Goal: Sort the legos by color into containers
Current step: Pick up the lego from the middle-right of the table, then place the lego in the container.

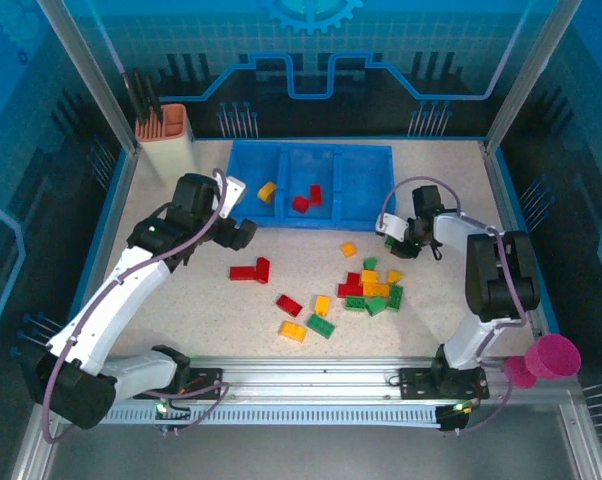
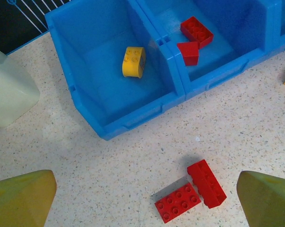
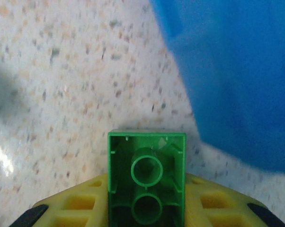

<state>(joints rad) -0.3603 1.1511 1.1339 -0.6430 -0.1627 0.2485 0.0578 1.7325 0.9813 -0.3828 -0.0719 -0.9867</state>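
The empty container (image 1: 365,188) lies outward of my right gripper. My right gripper will move outward over the blue tray's rim and let go of the green lego in that container.
My right gripper (image 1: 399,236) is shut on a green lego (image 3: 146,182), its hollow underside facing the wrist camera, just off the front right corner of the blue tray (image 3: 237,71). My left gripper (image 1: 243,232) hangs open in front of the tray's left container (image 2: 133,120), its yellow fingertips (image 2: 22,196) wide apart above two red legos (image 2: 178,202) lying side by side. The left container holds a yellow lego (image 1: 267,190). Two red legos (image 1: 301,203) lie in the middle one. A mixed pile of legos (image 1: 371,290) lies on the table to the right.
A tall beige-and-orange holder (image 1: 166,135) stands left of the tray. A pink cup (image 1: 551,360) sits off the table's front right corner. Loose legos (image 1: 306,318) lie in the table's middle, and one orange lego (image 1: 348,249) lies near the tray.
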